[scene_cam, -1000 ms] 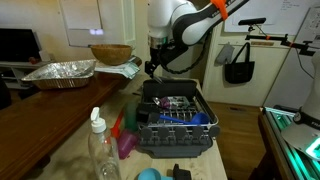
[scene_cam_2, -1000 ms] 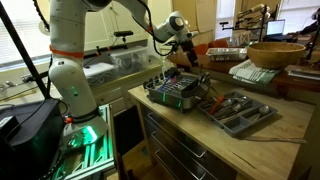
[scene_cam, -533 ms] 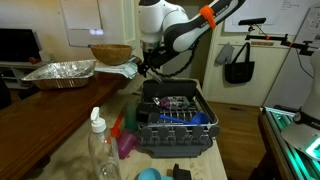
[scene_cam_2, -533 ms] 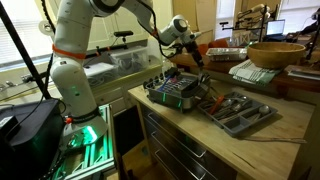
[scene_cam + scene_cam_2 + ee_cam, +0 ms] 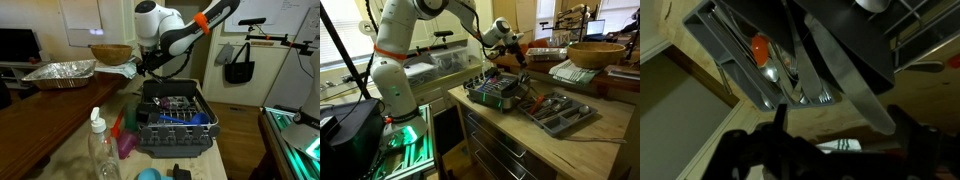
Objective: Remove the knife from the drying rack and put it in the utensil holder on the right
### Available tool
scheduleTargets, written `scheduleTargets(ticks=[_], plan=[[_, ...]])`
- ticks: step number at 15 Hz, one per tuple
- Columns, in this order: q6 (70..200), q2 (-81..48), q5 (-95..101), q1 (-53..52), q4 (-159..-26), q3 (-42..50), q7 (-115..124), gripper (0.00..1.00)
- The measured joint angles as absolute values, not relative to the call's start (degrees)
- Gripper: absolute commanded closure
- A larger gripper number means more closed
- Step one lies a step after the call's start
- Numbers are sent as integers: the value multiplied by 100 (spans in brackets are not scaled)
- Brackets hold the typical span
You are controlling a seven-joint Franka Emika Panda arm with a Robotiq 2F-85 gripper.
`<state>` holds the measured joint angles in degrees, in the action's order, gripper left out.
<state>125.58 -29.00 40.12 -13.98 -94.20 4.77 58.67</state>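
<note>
I should move my gripper up along the knife's blade next and close its fingers near the blade's tip, as the knife [image 5: 847, 78] reaches up between them, right beside one finger.
The dark grey drying rack [image 5: 176, 116] [image 5: 494, 92] stands mid-counter in both exterior views. In the wrist view a long grey knife [image 5: 847, 78] blade reaches out from the rack's dark edge [image 5: 865, 35], its tip close to one finger. The grey utensil holder [image 5: 558, 112] [image 5: 728, 62] lies beside the rack with spoons, forks and an orange-handled piece in it. My gripper [image 5: 147, 66] [image 5: 521, 62] [image 5: 840, 128] hangs open above the rack's end by the holder, touching nothing. Its dark fingers [image 5: 780, 118] frame the knife tip.
A foil tray [image 5: 60, 70] and a wooden bowl [image 5: 110, 52] [image 5: 596, 53] sit on the counter behind. A clear bottle [image 5: 100, 148], purple and blue items [image 5: 128, 145] stand near the rack's front. A striped towel [image 5: 572, 71] lies past the holder.
The arm has swung a little, carrying the open gripper from over the rack's end toward the utensil holder side. Rack and utensils have not moved.
</note>
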Motion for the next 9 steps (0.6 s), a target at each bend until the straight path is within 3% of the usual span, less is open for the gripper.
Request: scheduleTargets(ticks=[9], plan=[[11412, -2884, 4031, -1514, -9198, 461, 6056, 17]])
